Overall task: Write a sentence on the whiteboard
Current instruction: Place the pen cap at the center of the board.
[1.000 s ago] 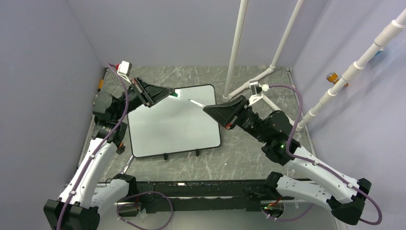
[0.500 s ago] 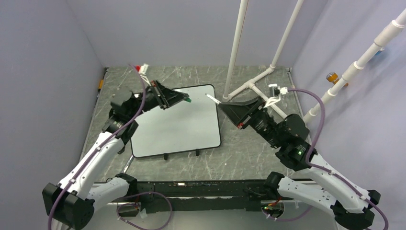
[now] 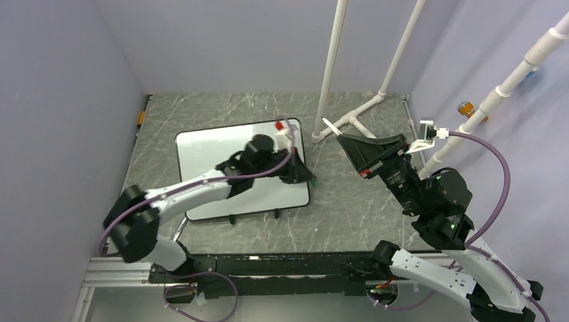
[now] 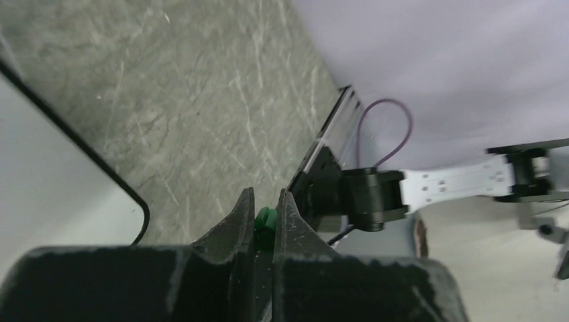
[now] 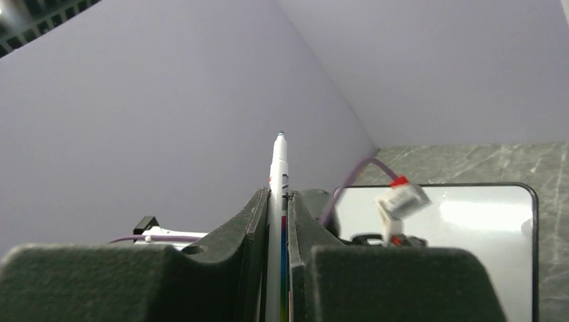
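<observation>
My left gripper will next go down, away from the whiteboard and back toward the base bar, and let go of the green cap [image 4: 266,218], since bare table shows beyond the whiteboard's edge.
The whiteboard [image 3: 221,151] lies flat on the grey table and its surface looks blank; no green lettering shows in any view. My left arm reaches across the board, and my left gripper [image 3: 309,179] is at its right edge near the front right corner. It is shut on a small green marker cap [image 4: 266,218]; the board's rounded corner [image 4: 80,188] is at the left of that view. My right gripper [image 3: 342,138] is right of the board and raised, shut on a white marker [image 3: 329,125] with its tip pointing away [image 5: 278,157]. The board also shows in the right wrist view [image 5: 470,228].
White PVC pipes [image 3: 331,67] stand at the back right, with a pipe joint on the table [image 3: 355,115] near the marker tip. Another pipe [image 3: 496,97] runs up the right wall. Purple walls close in three sides. The arms' base rail [image 3: 268,263] runs along the near edge.
My left arm swung from the board's back left across to its right edge, with the green cap. My right arm drew back to the right and up, carrying the marker off the board.
</observation>
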Controlling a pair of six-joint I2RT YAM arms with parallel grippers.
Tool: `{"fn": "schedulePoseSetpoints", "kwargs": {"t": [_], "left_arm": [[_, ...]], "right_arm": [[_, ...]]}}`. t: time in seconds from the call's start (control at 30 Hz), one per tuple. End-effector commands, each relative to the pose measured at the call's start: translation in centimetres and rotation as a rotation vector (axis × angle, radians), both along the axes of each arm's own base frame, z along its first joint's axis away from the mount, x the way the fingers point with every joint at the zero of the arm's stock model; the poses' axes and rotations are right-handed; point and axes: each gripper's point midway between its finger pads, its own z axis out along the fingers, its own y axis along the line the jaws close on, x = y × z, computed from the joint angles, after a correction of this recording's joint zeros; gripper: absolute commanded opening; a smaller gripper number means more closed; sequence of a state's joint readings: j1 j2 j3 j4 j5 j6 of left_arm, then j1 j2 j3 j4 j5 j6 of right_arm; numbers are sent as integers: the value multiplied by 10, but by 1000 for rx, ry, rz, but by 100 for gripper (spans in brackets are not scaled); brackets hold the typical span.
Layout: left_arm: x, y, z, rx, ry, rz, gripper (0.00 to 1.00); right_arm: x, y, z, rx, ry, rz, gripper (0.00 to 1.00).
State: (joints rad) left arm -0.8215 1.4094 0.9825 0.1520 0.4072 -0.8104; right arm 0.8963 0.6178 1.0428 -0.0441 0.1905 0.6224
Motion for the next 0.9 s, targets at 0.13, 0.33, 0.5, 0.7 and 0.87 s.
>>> {"fn": "schedulePoseSetpoints", "kwargs": {"t": [0.13,0.33,0.5,0.7,0.87], "left_arm": [[-16,-92,-71,181,-68,-192,0],[-27,-134,-120,252,-24,-263,0],[-30,-149,-147,302,-9,-288,2],[-32,-150,-158,326,-12,-297,17],[-33,-148,-153,320,-34,-300,41]], "right_arm": [[-2,-13,1,-9,25,-33,0],[-6,-22,-4,-16,42,-45,0],[-6,-25,-11,-21,58,-54,0],[-6,-27,-15,-21,66,-63,0],[-6,-27,-13,-30,69,-61,0]]}}
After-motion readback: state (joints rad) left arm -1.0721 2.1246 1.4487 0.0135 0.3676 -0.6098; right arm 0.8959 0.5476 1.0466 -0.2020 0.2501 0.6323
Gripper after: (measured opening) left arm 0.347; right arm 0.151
